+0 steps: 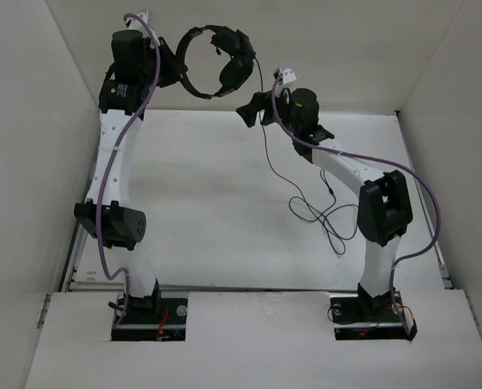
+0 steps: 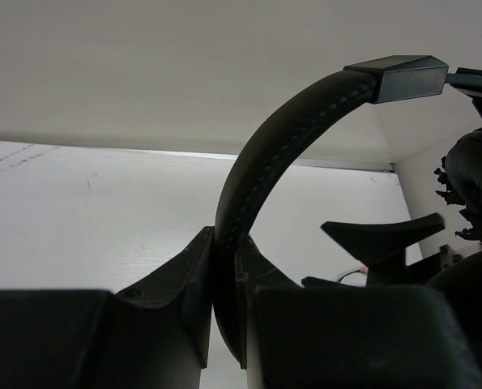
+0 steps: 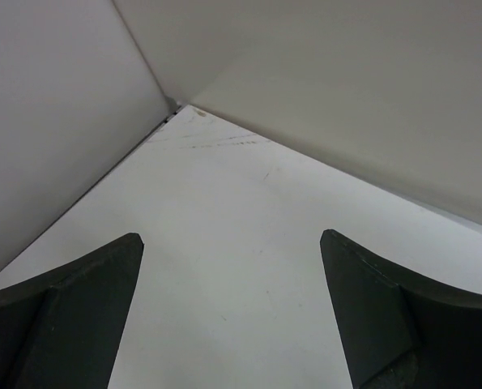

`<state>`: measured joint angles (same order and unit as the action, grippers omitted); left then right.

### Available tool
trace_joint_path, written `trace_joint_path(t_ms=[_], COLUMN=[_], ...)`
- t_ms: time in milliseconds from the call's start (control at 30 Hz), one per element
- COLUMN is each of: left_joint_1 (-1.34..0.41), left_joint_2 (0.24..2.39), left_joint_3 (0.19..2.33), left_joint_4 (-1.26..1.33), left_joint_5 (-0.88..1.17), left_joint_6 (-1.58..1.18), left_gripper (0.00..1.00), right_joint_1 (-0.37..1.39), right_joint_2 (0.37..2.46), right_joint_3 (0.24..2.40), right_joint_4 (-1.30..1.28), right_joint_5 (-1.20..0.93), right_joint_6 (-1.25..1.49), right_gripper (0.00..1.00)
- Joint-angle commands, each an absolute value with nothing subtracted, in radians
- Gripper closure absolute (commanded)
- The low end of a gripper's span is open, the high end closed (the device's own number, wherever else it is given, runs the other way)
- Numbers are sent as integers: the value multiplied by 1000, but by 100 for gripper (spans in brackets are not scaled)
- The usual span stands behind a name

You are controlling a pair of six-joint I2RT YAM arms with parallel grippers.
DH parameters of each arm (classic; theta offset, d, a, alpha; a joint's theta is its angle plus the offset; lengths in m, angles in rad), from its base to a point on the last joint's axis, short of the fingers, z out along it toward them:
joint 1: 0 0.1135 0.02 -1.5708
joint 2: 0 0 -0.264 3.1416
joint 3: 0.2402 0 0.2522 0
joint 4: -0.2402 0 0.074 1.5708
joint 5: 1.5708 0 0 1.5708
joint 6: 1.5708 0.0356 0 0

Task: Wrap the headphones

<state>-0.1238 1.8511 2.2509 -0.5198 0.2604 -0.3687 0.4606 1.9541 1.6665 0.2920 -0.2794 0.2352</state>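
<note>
Next, my right gripper will move down and back to close on the hanging piece of thin black cable, which runs below and back of its empty fingers.
The black headphones (image 1: 212, 61) hang in the air at the back of the table, held by their headband (image 2: 281, 146). My left gripper (image 1: 174, 69) is shut on the headband, whose padded arc rises between its fingers in the left wrist view. The earcups (image 1: 232, 69) hang to the right. The thin black cable (image 1: 313, 207) drops from them and lies in loose loops on the table. My right gripper (image 1: 250, 109) is open and empty, just right of and below the earcups; its fingers (image 3: 87, 300) show only bare table between them.
White walls enclose the table (image 1: 216, 203) at the back and both sides. Thick purple arm cables (image 1: 111, 178) run along both arms. The cable loops lie close to the right arm's elbow (image 1: 384, 207).
</note>
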Motion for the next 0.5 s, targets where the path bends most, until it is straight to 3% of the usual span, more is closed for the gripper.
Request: trace_joint_path(t_ms=[0,467], left_joint_1=[-104,-45], left_joint_2=[1851,1867], left_joint_3=[2338,2365], left_joint_4=[-448,-413], left_joint_5=[299,314], left_joint_6=[-446,-509], left_gripper=[100,100], right_joint_1=[481,567], right_joint_2=[1950,1864], right_joint_3=[1629,1279], right_joint_4=[443,509], right_joint_5=[-313,-495], right_joint_6=[293,269], right_gripper=[5,37])
